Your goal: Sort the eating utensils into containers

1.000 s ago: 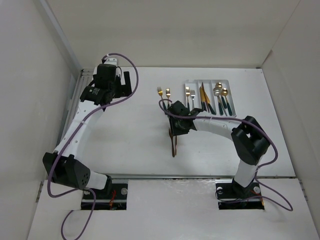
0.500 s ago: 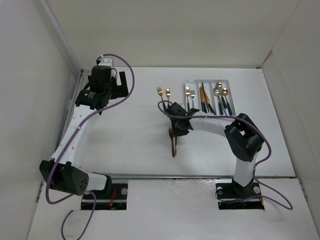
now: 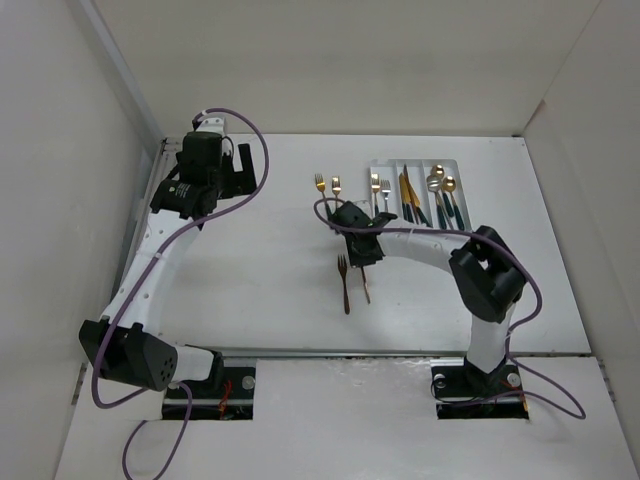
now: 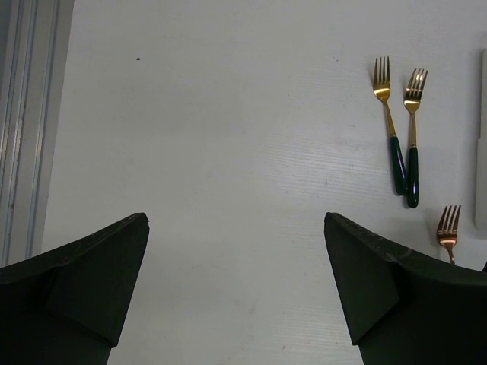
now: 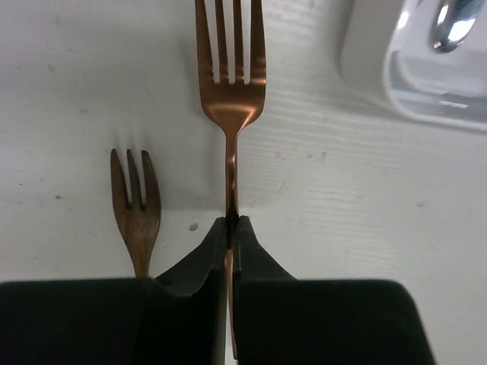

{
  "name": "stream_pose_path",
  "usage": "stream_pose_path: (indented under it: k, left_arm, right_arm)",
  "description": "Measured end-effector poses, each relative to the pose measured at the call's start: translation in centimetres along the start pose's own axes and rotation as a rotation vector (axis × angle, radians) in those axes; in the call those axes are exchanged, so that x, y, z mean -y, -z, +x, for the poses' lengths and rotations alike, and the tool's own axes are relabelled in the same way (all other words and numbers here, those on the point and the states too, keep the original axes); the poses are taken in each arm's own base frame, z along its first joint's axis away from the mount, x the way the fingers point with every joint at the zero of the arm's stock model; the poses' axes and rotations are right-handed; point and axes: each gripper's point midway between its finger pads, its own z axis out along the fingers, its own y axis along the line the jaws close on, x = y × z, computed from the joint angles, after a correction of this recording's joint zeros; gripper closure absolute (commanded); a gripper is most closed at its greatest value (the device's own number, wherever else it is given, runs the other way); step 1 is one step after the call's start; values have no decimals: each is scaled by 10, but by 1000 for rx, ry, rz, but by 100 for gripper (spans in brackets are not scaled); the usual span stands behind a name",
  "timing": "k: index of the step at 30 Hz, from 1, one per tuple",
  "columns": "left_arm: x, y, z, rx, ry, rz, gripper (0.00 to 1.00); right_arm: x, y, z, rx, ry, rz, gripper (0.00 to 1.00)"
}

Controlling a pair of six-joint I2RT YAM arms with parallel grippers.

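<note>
I will next raise my right gripper, carry the copper-rose fork outward, then down to release it in the tray's section beside the knives, as other forks lie there.
My right gripper [image 5: 230, 220] is shut on the neck of a copper-rose fork [image 5: 230, 99], tines pointing away, just above the table. A second copper fork [image 5: 135, 205] lies on the table to its left. From above, the right gripper [image 3: 360, 258] is mid-table with the loose copper fork [image 3: 344, 285] beside it. The white three-compartment tray [image 3: 410, 161] at the back right holds forks, knives and spoons. Two gold forks with dark green handles [image 3: 328, 186] lie left of the tray. My left gripper [image 3: 245, 168] is open and empty at the back left.
The left wrist view shows my open left gripper [image 4: 236, 251] over bare table, the two gold forks [image 4: 402, 137] at the right and a copper fork's tines [image 4: 448, 232] below them. A metal rail [image 4: 19, 129] runs along the table's left edge. White walls enclose the table.
My right gripper has drawn back toward the tray with one copper fork, uncovering the other copper fork on the table. The left arm shifted slightly left a second ago, then held still.
</note>
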Motion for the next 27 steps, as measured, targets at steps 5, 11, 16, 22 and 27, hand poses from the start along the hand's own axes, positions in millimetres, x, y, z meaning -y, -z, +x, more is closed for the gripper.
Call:
stream_pose_path:
  k: [5, 11, 16, 22, 27]
  left_arm:
    - [0, 0, 0, 0, 1, 1, 0]
    - [1, 0, 0, 0, 1, 4, 0]
    - [1, -1, 0, -1, 0, 3, 0]
    - [0, -10, 5, -22, -5, -9, 0]
    - [-1, -22, 12, -52, -12, -25, 0]
  right_arm:
    - [6, 37, -53, 117, 27, -12, 100]
    - [59, 98, -187, 424, -123, -31, 100]
    - [113, 77, -231, 476, -183, 55, 100]
    - [126, -5, -221, 356, -148, 108, 100]
    - [120, -51, -191, 242, -112, 109, 100]
